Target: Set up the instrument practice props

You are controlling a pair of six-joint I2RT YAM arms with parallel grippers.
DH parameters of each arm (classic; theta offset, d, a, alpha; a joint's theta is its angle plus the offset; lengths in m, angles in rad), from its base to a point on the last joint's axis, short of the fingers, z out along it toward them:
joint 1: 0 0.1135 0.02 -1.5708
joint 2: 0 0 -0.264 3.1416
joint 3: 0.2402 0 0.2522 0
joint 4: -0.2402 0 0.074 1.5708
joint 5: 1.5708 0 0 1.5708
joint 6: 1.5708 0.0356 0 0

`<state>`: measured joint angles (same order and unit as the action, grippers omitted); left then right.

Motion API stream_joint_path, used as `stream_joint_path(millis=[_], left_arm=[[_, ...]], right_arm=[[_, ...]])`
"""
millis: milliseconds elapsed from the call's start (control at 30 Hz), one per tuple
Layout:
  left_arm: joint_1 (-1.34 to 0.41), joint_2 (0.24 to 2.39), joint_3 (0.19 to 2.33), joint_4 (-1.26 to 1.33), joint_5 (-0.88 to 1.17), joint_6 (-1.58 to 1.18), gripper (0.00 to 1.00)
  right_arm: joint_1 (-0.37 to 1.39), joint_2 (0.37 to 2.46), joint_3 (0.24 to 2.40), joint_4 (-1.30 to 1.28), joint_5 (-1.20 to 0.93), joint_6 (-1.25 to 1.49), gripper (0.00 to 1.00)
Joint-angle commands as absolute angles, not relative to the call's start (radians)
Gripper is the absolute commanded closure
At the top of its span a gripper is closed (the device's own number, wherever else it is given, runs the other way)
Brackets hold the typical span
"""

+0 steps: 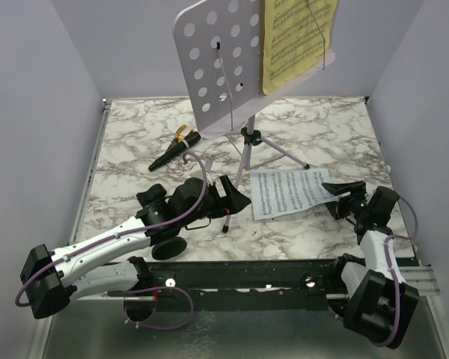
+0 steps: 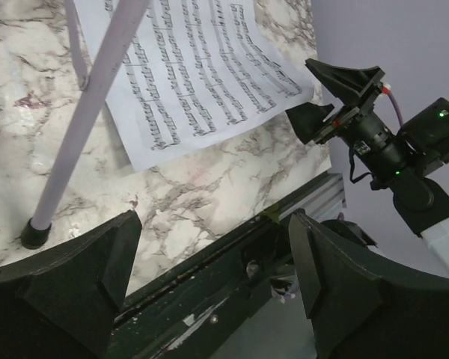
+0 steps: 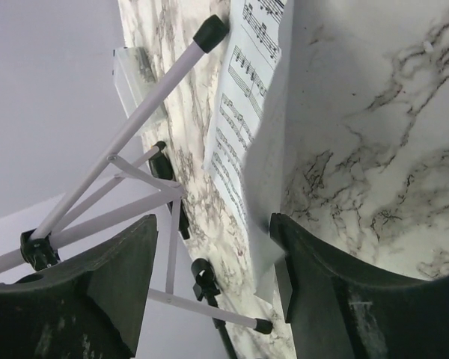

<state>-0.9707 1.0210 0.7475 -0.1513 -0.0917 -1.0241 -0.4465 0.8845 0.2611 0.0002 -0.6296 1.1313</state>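
I will first keep my right gripper low, so it can close on the white page's edge (image 1: 331, 196) (image 3: 263, 249) that is curled up between its fingers.
The lilac hole-punched music stand (image 1: 213, 63) rises on its thin tripod (image 1: 243, 161) at the table's middle. A yellow sheet-music page (image 1: 295, 37) rests on its right half. A white page (image 1: 284, 192) lies flat on the marble in front. My right gripper (image 1: 340, 191) is open at that page's right edge. In the right wrist view the page's edge (image 3: 266, 172) curls up against one finger (image 3: 322, 292). My left gripper (image 1: 239, 198) is open and empty beside a tripod leg (image 2: 82, 127). The black microphone (image 1: 172, 155) lies at the back left.
Yellow-handled pliers (image 1: 183, 134) lie against the microphone. A black mic-stand clip (image 3: 203, 278) shows beyond the tripod, and a round black base (image 1: 168, 247) sits under my left arm. A clear plastic box (image 3: 135, 71) stands far off. The table's front rail (image 2: 232, 254) runs below my left gripper.
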Motion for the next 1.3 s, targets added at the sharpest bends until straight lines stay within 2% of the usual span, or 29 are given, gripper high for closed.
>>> stream_joint_path(millis=[0, 367, 567, 733, 800, 933, 1167, 1267], left_arm=[[-0.969, 0.959, 0.705, -0.122, -0.194, -0.963, 0.14], [-0.969, 1.038, 0.785, -0.077, -0.077, -0.891, 0.15], [-0.969, 1.034, 0.785, -0.077, -0.058, -0.858, 0.15], [-0.969, 1.001, 0.786, -0.106, -0.064, -0.845, 0.15], [-0.969, 0.981, 0.790, -0.126, -0.072, -0.854, 0.15], [-0.969, 0.929, 0.780, -0.138, -0.099, -0.914, 0.15], [-0.967, 0.884, 0.733, -0.130, -0.093, -1.052, 0.13], [-0.968, 0.874, 0.719, -0.123, -0.066, -1.097, 0.13]], right_arm=[[-0.446, 0.912, 0.316, 0.002, -0.634, 1.072, 0.31], [-0.447, 0.998, 0.290, 0.038, -0.519, 1.130, 0.28], [-0.446, 1.020, 0.322, -0.042, -0.438, 1.142, 0.46], [-0.446, 1.010, 0.351, -0.105, -0.396, 1.097, 0.73], [-0.446, 1.006, 0.372, -0.137, -0.401, 1.058, 0.78], [-0.440, 1.017, 0.446, -0.258, -0.504, 0.954, 0.98], [-0.420, 0.910, 0.656, -0.589, -0.735, 0.633, 1.00], [-0.398, 0.846, 0.703, -0.609, -0.932, 0.583, 0.99]])
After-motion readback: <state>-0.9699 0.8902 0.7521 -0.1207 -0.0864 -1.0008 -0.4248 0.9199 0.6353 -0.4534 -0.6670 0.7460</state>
